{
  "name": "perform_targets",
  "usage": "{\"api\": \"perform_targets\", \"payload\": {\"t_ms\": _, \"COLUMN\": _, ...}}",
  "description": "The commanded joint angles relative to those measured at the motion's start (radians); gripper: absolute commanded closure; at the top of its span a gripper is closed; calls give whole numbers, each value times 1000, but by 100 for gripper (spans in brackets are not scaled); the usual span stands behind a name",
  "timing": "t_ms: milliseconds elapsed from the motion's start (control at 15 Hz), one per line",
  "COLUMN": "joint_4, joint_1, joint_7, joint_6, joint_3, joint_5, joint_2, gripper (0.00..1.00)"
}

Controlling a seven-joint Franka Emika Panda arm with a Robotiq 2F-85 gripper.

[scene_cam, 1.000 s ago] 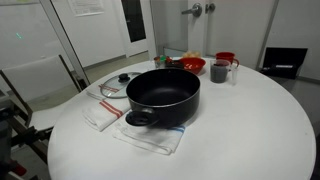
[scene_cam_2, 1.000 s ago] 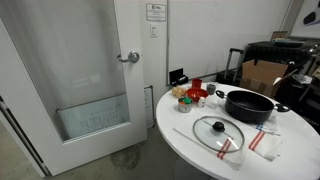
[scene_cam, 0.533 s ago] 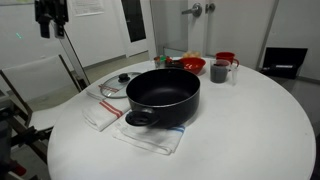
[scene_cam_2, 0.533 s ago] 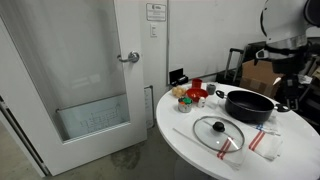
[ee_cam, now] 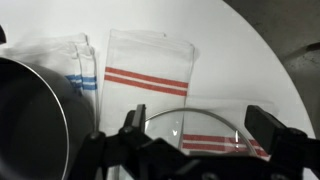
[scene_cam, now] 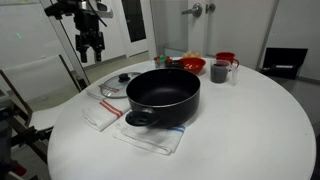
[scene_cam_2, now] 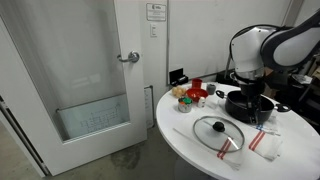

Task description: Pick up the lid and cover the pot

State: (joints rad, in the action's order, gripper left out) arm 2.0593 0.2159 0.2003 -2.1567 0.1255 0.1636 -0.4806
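Observation:
The glass lid has a black knob. My gripper should next move outward over the middle of the lid, then down around the knob.
The pot [scene_cam: 163, 95] is large and black with short side handles and stands on a striped towel mid-table; it also shows in an exterior view [scene_cam_2: 250, 105] and at the left of the wrist view [ee_cam: 30, 115]. The glass lid [scene_cam: 118, 84] with a black knob lies flat on the table beside the pot, also seen in an exterior view [scene_cam_2: 218, 131]; the wrist view shows its metal rim [ee_cam: 190, 118]. My gripper [scene_cam: 92, 47] hangs open and empty in the air above and beside the lid; it also shows in an exterior view [scene_cam_2: 257, 108] and, fingers apart, in the wrist view [ee_cam: 200, 125].
A red bowl [scene_cam: 192, 65], a grey mug [scene_cam: 219, 71] and a red cup [scene_cam: 227, 58] stand behind the pot. Red-striped towels [scene_cam: 100, 116] [ee_cam: 150, 75] lie on the round white table [scene_cam: 250, 130]. A door [scene_cam_2: 95, 70] is beyond the table.
The arm has come into both exterior views, from the left in one and from the right in the other, and moved down toward the lid. The lid and pot have not moved.

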Motion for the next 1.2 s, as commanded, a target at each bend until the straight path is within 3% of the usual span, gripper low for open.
{"api": "perform_targets", "payload": {"t_ms": 0, "joint_4": -144, "joint_1": 39, "joint_7": 32, "joint_6": -18, "joint_3": -39, "joint_5": 36, "joint_2": -139, "gripper": 0}}
{"api": "perform_targets", "payload": {"t_ms": 600, "joint_4": -382, "joint_1": 61, "joint_7": 17, "joint_6": -62, "joint_3": -68, "joint_5": 11, "joint_2": -346, "gripper": 0}}
{"api": "perform_targets", "payload": {"t_ms": 1133, "joint_4": -503, "joint_1": 55, "joint_7": 7, "joint_6": -54, "joint_3": -71, "joint_5": -8, "joint_2": -453, "gripper": 0}}
